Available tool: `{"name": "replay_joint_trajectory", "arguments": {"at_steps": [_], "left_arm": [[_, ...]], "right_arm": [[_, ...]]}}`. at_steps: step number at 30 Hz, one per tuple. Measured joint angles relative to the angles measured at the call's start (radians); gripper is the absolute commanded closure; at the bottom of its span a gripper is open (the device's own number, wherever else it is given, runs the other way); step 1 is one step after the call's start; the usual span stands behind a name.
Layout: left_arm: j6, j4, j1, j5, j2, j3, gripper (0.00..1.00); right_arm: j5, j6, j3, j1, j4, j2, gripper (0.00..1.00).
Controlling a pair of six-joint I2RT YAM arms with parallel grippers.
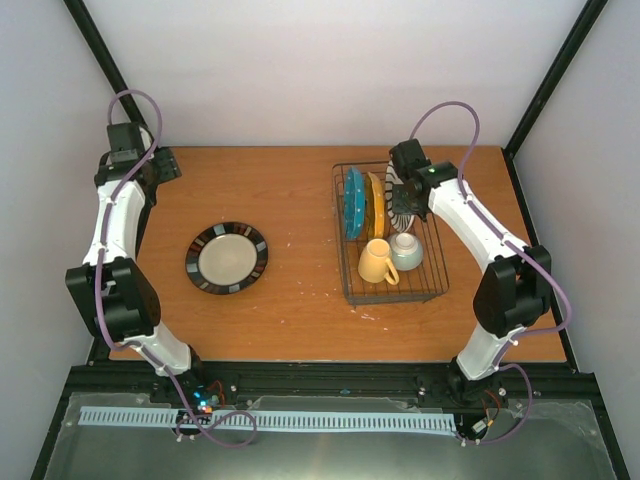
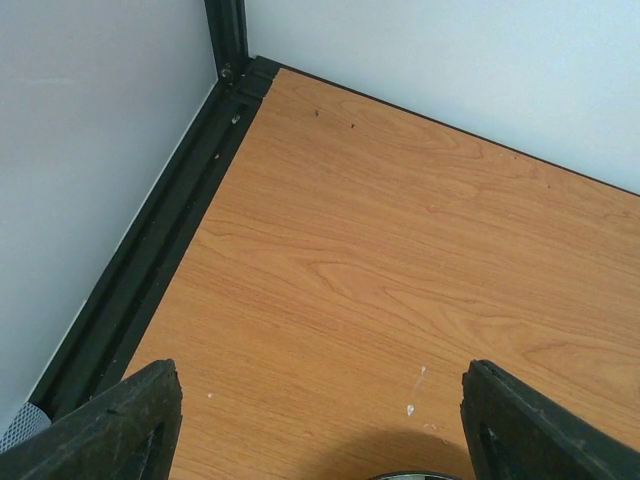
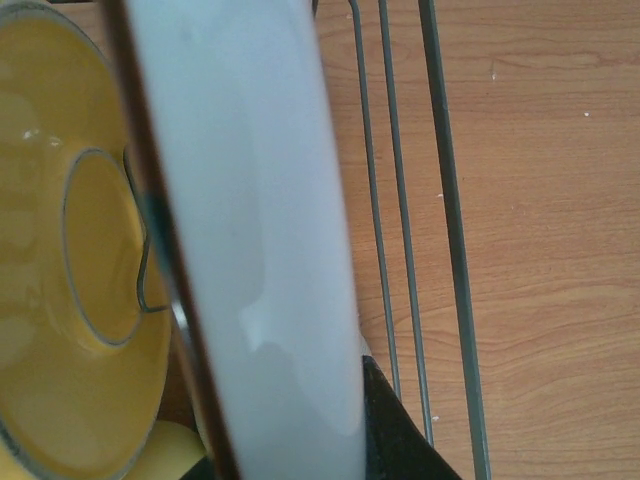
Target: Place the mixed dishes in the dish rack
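Observation:
Next, my right gripper lowers the striped plate slightly into the rack beside the orange plate, then releases the striped plate.
The dark wire dish rack stands right of centre. A teal dotted plate and an orange dotted plate stand upright in its slots. My right gripper is shut on the black-and-white striped plate, held on edge in the rack beside the orange plate. In the right wrist view its white underside fills the gap at my right gripper, with the orange plate to its left. The pale yellow mug and green bowl sit at the rack's near end. The dark-rimmed beige plate lies flat on the table. My left gripper is open and empty at the back left corner.
The wooden table is bounded by a black frame rail along the left and white walls behind. The rack's wires run close beside my right finger. My left gripper hovers over bare wood.

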Motion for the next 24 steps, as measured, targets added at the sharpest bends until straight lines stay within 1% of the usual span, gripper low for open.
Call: {"name": "replay_joint_trajectory", "arguments": {"at_steps": [5,13,16,17,19,20,22,24], "left_arm": [[0.0,-0.003,0.0,-0.008,-0.01,-0.013,0.23],[0.0,-0.044,0.0,-0.03,-0.009,-0.024,0.23],[-0.001,-0.058,0.0,-0.041,-0.008,-0.028,0.21],[-0.001,-0.062,0.0,-0.044,-0.008,-0.031,0.2],[-0.001,-0.066,0.0,-0.044,-0.008,-0.038,0.18],[0.0,-0.066,0.0,-0.041,-0.008,-0.044,0.18],[0.002,-0.068,0.0,-0.025,-0.008,-0.062,0.17],[0.004,-0.074,0.0,0.003,-0.006,-0.083,0.18]], "right_arm": [[-0.017,0.008,-0.002,-0.004,0.005,0.007,0.97],[-0.058,0.033,0.018,-0.012,-0.009,0.108,0.97],[-0.076,0.026,0.016,-0.019,-0.002,0.109,0.96],[-0.079,0.024,0.016,-0.02,-0.002,0.109,0.91],[-0.081,0.021,0.016,-0.02,-0.002,0.109,0.69],[-0.091,0.012,0.016,-0.02,-0.003,0.109,0.62],[-0.132,0.007,0.014,-0.016,-0.02,0.116,0.52],[-0.139,0.004,0.013,-0.01,-0.027,0.125,0.48]]}}
